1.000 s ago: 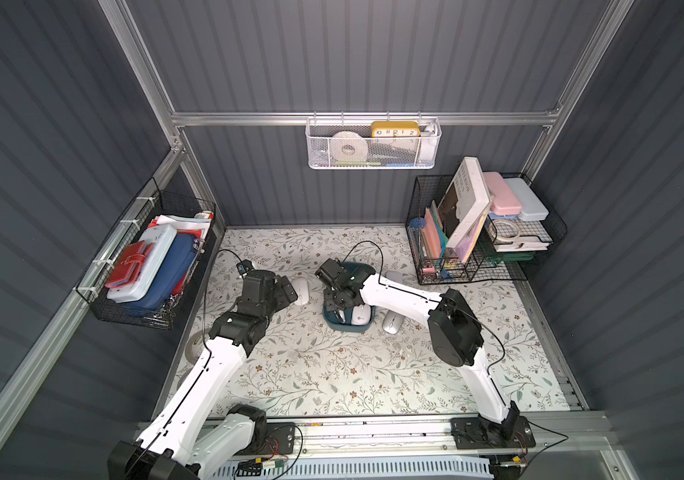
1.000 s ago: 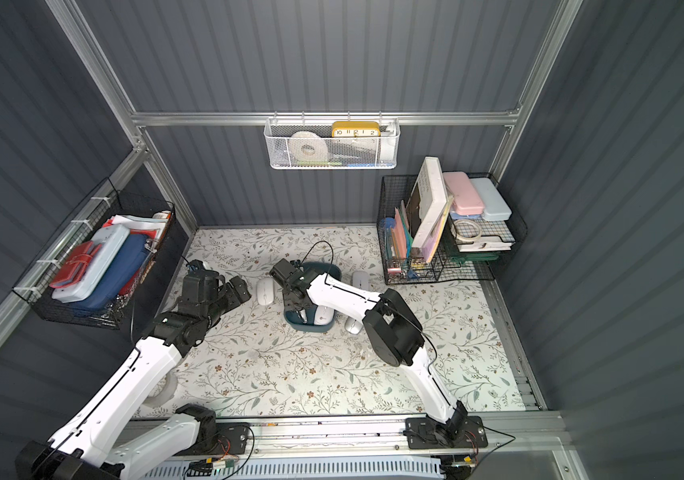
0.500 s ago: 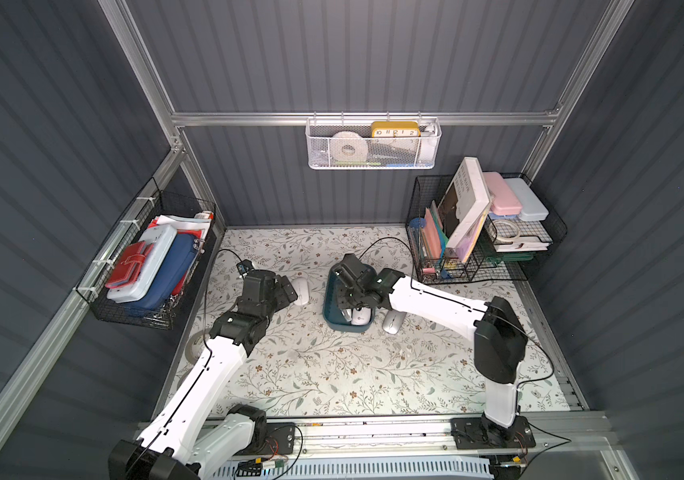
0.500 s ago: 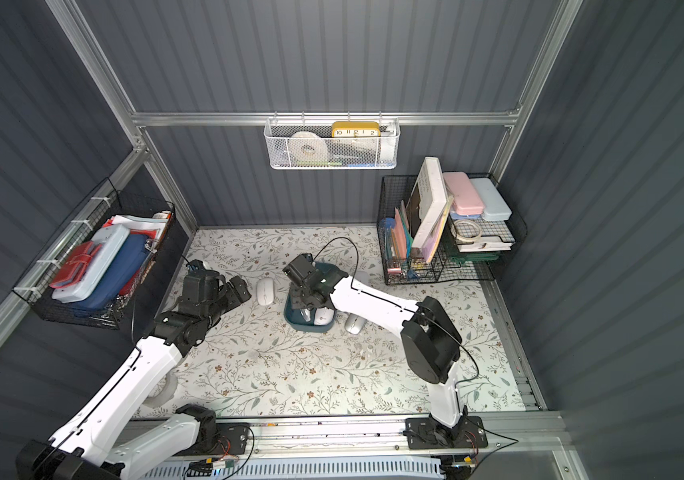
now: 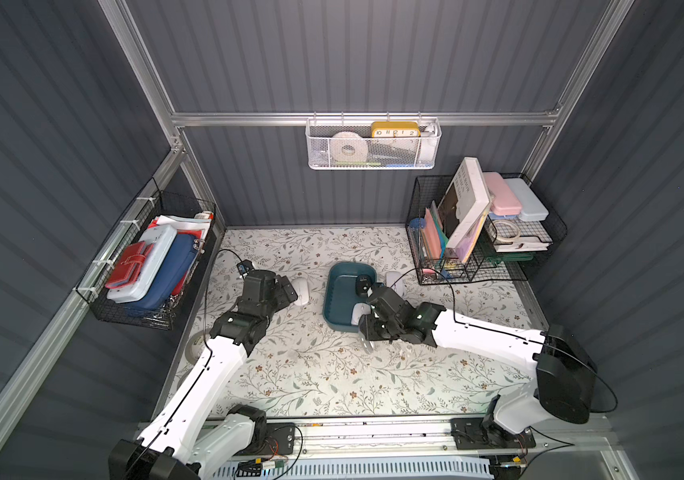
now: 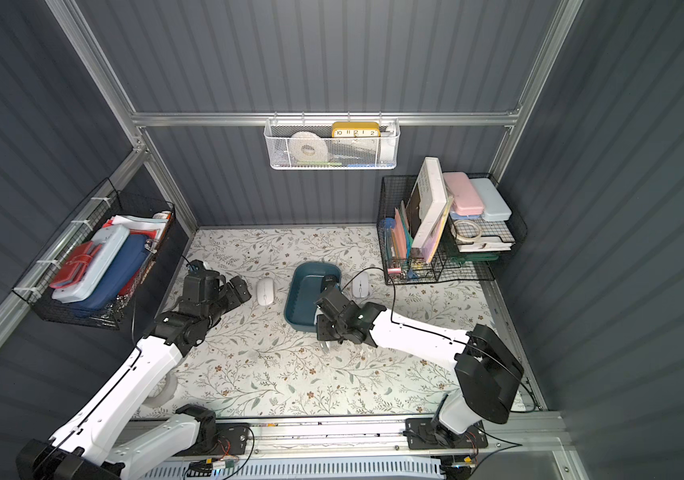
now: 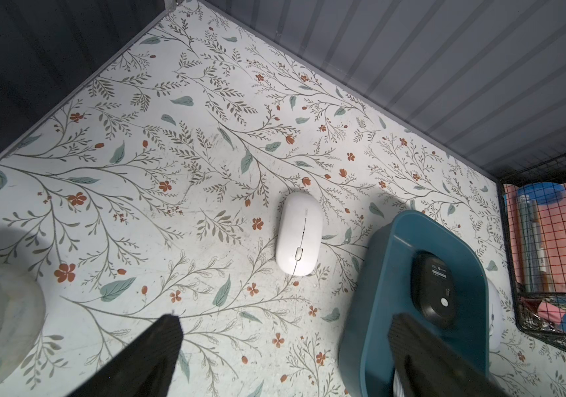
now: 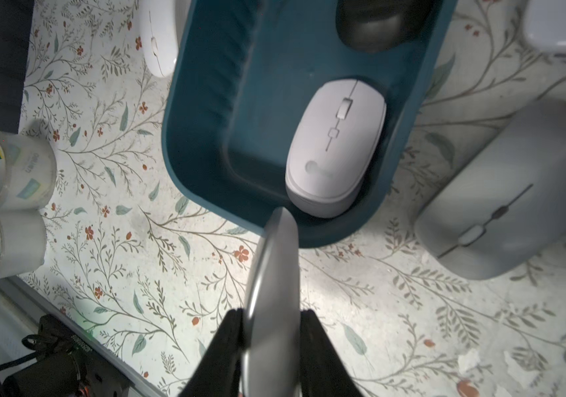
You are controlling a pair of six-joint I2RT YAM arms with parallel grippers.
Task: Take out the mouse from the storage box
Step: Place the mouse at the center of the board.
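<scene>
My right gripper draws back next, lowers and releases the mouse on the bare tabletop before the box's front end (image 5: 370, 361).
The storage box (image 5: 341, 293) (image 6: 302, 296) is a dark teal tub in the middle of the floral table. A white mouse (image 8: 336, 144) (image 5: 359, 311) and a black mouse (image 8: 374, 31) (image 5: 361, 284) lie inside it. My right gripper (image 8: 271, 314) (image 5: 367, 341) is just outside the box's front end, above the table. It is shut on a thin silver-grey mouse (image 8: 274, 257) held on edge. My left gripper (image 7: 285, 330) (image 5: 286, 291) stands open to the left of the box, nothing between its fingers. Another white mouse (image 7: 298, 233) (image 5: 300, 286) lies ahead of it.
A grey mouse (image 8: 515, 192) and a white mouse (image 5: 394, 280) (image 6: 361, 284) lie on the table right of the box. Two tape rolls (image 8: 16, 172) (image 8: 10, 244) stand at the front left. Black wire baskets (image 5: 477, 232) (image 5: 145, 266) hang at both sides, and a white mesh basket (image 5: 373, 145) hangs on the back wall.
My right gripper has drawn back out of the box toward the front, carrying the silver-grey mouse. The left arm has not moved.
</scene>
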